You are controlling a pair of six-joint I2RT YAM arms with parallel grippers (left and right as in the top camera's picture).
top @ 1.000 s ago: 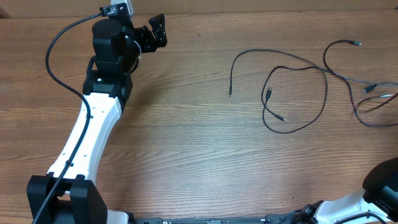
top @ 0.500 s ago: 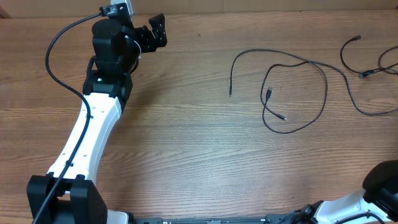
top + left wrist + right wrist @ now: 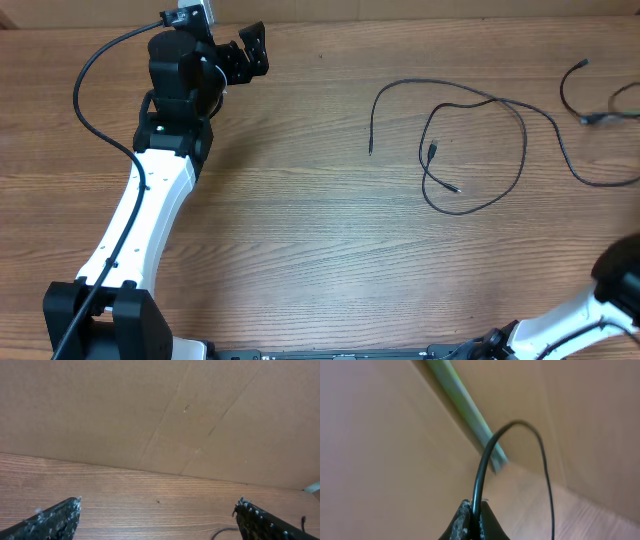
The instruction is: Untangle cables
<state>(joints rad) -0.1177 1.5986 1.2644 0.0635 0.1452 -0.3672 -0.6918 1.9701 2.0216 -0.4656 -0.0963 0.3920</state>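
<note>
The right gripper will next go outward and down to the tabletop (image 3: 613, 65) beside the curled third cable and let go of the black cable there, because that spot is clear of the loop.
Thin black cables lie right of centre on the wooden table. One long cable (image 3: 440, 85) arcs from a free tip to the right edge. A second cable (image 3: 523, 150) forms a loop under it, with both plug ends inside the loop. A third cable (image 3: 568, 88) curls at the far right edge. My left gripper (image 3: 247, 50) is open and empty at the far left, well away from the cables; its fingers (image 3: 55, 520) show wide apart in the left wrist view. My right gripper (image 3: 474, 515) is shut on a black cable (image 3: 487, 455) that arches up from its tips; it is out of the overhead view.
A brown cardboard wall (image 3: 160, 415) stands along the table's far edge. A green strip (image 3: 465, 405) runs across the cardboard in the right wrist view. The right arm (image 3: 620, 290) sits at the bottom right corner.
The cables at the far right have been dragged further right, partly out of the overhead view, pulling away from the looped cable. The left arm has not moved.
</note>
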